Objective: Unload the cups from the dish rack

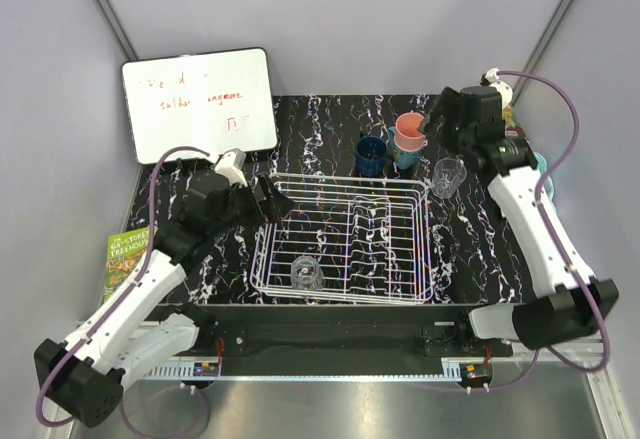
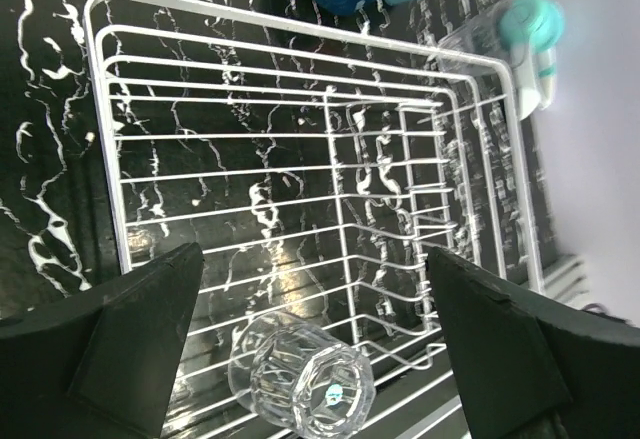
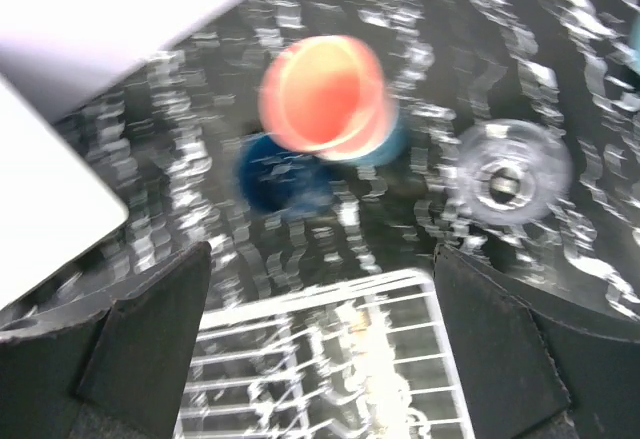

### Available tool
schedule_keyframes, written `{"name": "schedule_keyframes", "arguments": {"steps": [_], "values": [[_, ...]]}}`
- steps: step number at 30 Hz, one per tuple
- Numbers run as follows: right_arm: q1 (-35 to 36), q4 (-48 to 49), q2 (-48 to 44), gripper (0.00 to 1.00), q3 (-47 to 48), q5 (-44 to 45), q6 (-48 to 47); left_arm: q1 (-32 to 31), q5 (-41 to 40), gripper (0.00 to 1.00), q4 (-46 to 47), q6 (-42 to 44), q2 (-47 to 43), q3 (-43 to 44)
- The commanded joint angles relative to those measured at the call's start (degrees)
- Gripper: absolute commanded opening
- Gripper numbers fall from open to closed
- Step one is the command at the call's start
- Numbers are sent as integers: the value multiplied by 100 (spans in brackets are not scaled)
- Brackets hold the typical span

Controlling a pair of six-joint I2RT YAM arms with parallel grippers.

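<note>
The clear glass cup lies in the rack's near part, so my left gripper will go back and down, open fingers around the cup's sides, and close.
The white wire dish rack (image 1: 345, 191) sits mid-table. One clear glass cup (image 1: 306, 275) stands upside down in the rack's near part. In the left wrist view that cup (image 2: 300, 379) lies just below my open left gripper (image 2: 312, 259), which hovers over the rack (image 2: 300, 149). Behind the rack stand the dark blue cup (image 1: 371, 155), the salmon-pink tumbler (image 1: 408, 129) nested in the teal mug (image 1: 405, 157), and a second clear glass (image 1: 449, 176). My right gripper (image 1: 432, 122) hangs open and empty above them, next to the tumbler (image 3: 325, 92). The right wrist view is blurred.
A whiteboard (image 1: 200, 104) leans at the back left. A green book (image 1: 125, 259) lies off the table's left edge. A teal-and-white object (image 2: 530, 39) sits by the right wall, beyond the rack.
</note>
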Motion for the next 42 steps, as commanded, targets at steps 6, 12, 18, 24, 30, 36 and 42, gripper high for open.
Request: {"name": "schedule_keyframes", "arguments": {"steps": [6, 12, 18, 24, 30, 36, 42], "values": [[1244, 214, -919, 100, -1063, 32, -131, -2040, -2293, 99, -1121, 301, 443, 780], [1763, 495, -1535, 100, -1758, 50, 80, -3025, -3182, 99, -1631, -209, 715, 859], [2097, 636, -1790, 100, -2092, 24, 185, -3535, -3446, 99, -1763, -631, 1154, 789], [2343, 741, -1948, 100, -2356, 33, 326, -3781, -3508, 99, -1737, -807, 1567, 842], [2413, 794, -2045, 100, -2515, 41, 361, -3931, -3350, 99, -1623, -1009, 1866, 754], [2422, 882, -2019, 100, -2620, -2, 379, -4019, -3192, 99, -1473, -1036, 2261, 745], [2431, 1005, -2168, 100, -2752, -38, 370, -4028, -3191, 79, -1289, -904, 2560, 789]]}}
